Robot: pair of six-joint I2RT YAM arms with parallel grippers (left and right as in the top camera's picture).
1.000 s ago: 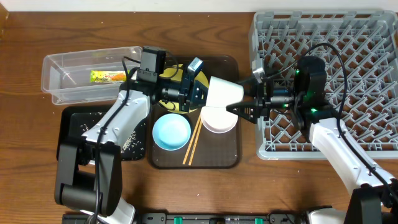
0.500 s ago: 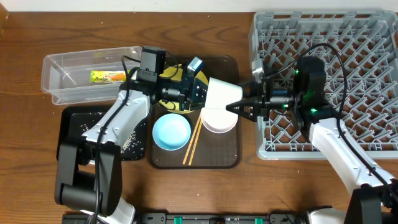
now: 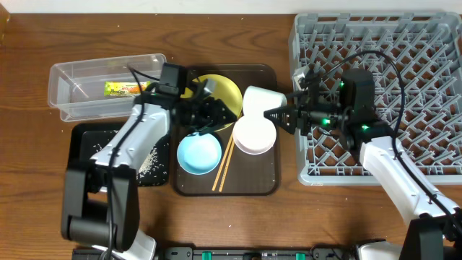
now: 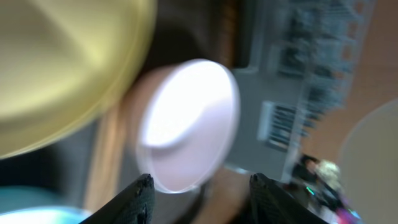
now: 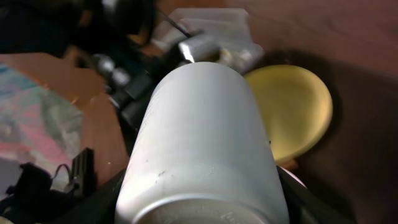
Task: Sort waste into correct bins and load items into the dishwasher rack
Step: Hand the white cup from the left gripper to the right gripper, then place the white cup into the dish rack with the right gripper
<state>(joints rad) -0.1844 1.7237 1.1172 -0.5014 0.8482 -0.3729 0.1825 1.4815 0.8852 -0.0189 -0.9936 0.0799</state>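
My right gripper moves over the rack's near part and down to release the pale cup [image 3: 261, 105] next, since that part lies to the gripper's right in the overhead view.
My right gripper [image 3: 283, 115] is shut on the pale cup [image 3: 261, 105], held on its side above the brown tray's right part. The cup [image 5: 202, 143] fills the right wrist view, base towards the camera. My left gripper [image 3: 219, 115] stands open just left of the cup, over the yellow plate [image 3: 220, 90]. Its fingertips [image 4: 142, 194] hold nothing in the blurred left wrist view. The white bowl [image 3: 254, 136], light blue bowl [image 3: 198, 153] and chopsticks [image 3: 224, 163] lie on the tray. The wrapper [image 3: 124, 89] is in the clear tub [image 3: 68, 76]. Rice scraps [image 3: 148, 163] lie in the black tray [image 3: 85, 141]. The rack [image 3: 404, 65] is at the right.
The brown serving tray [image 3: 263, 184] sits mid-table between the bins and the rack. The rack's near-left corner [image 3: 307, 173] is close beside the right arm. Bare wooden table [image 3: 238, 32] lies behind the tray.
My left gripper has opened, let go of the cup and drawn back to the left, uncovering more of the yellow plate. The right gripper has closed on the cup and now holds it alone.
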